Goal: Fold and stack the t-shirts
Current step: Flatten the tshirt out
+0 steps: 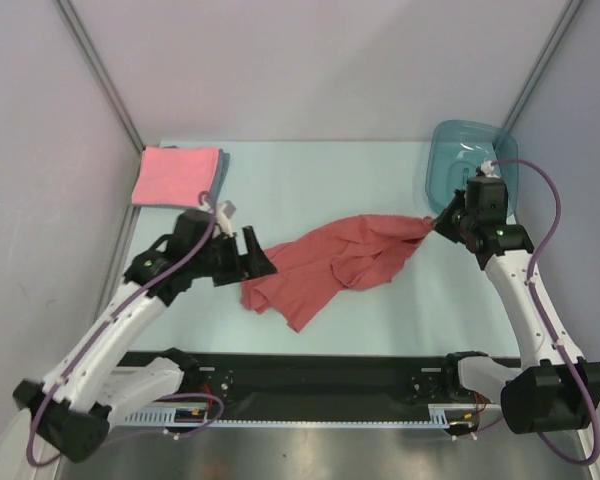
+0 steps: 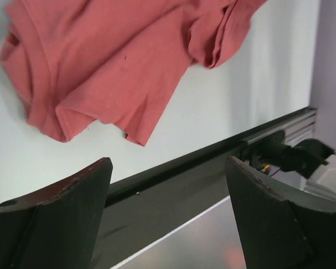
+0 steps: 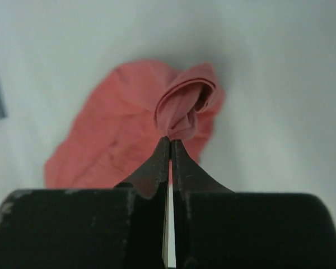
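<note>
I should lower my left gripper and pull it back to close on the exposed tip of the brick-red t-shirt's near corner, which sticks out toward the black bar below my left gripper.
A crumpled brick-red t-shirt (image 1: pixel 330 265) lies stretched across the middle of the table. My right gripper (image 1: pixel 432 224) is shut on a bunched corner of the brick-red t-shirt (image 3: pixel 185 106) at its right end, lifting that end slightly. My left gripper (image 1: pixel 255 255) stands wide open just left of the shirt's near-left edge, nothing between its fingers (image 2: pixel 73 207); the same shirt (image 2: pixel 112 61) lies beyond its tips. A folded pink t-shirt (image 1: pixel 170 176) sits at the far left on top of a folded grey-blue t-shirt (image 1: pixel 221 168), of which only the right edge shows.
A teal translucent tub (image 1: pixel 470 160) stands at the far right corner, behind the right arm. Grey walls close in the table on both sides. A black rail (image 1: pixel 320 385) runs along the near edge between the arm bases.
</note>
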{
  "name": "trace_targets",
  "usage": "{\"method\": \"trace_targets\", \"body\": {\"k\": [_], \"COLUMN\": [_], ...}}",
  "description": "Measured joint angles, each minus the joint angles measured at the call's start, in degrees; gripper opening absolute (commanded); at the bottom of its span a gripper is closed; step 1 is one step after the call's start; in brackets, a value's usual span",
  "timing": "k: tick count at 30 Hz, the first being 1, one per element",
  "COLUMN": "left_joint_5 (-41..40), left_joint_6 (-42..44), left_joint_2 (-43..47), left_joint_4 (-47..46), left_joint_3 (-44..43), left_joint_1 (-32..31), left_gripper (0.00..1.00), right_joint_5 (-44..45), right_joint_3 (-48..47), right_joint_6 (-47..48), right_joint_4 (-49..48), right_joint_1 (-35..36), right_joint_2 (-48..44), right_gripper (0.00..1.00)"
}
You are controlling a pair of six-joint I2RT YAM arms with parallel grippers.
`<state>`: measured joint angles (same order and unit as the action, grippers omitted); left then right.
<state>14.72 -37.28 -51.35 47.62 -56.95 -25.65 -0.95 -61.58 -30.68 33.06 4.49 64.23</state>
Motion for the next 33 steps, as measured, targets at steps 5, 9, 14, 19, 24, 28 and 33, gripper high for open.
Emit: {"method": "trace_targets", "body": {"k": [5, 9, 14, 19, 24, 28, 33], "left_joint_5": [-4.72, -6.54, -5.6, -3.82, -3.45, -3.56, -3.61], "left_joint_6": [-2.54, -4.02, -7.13, -9.68, -11.37, -12.5, -12.92], "left_joint_2": [-8.7, -9.05, -11.21, -17.25, -22.47, -26.84, -29.07], "left_joint_4": [-4.07, -6.93, -13.0, -18.51, -22.99, -24.02, -24.55], "left_joint_3": [4.2, 8.96, 17.59, 19.12, 18.99, 18.8, 18.18], "left_joint_1": [-11.04, -16.52, -20.28, -21.16, -21.33, -21.59, -21.79], "left_gripper": [0.85, 0.78, 0.75, 0.79, 0.67, 0.62, 0.62], "right_joint_5": [6.23, 7.91, 6.01, 3.26, 1.03, 0.5, 0.37], "right_joint_3": [2.01, 1.09, 0.15, 0.15, 0.15, 0.15, 0.24], "right_joint_6": [3.85, 5.84, 6.38, 6.8, 7.37, 8.11, 8.63], "right_joint_4": [7.34, 9.75, 10.03, 10.78, 11.74, 12.59, 13.05], "right_joint_1": [-1.25, -1.36, -1.36, -1.33, -1.33, -1.33, -1.33], "right_joint_2": [0.39, 1.2, 1.97, 1.88, 0.92, -0.83, -1.84], "right_gripper": [0.0, 0.01, 0.0, 0.0, 0.0, 0.0, 0.0]}}
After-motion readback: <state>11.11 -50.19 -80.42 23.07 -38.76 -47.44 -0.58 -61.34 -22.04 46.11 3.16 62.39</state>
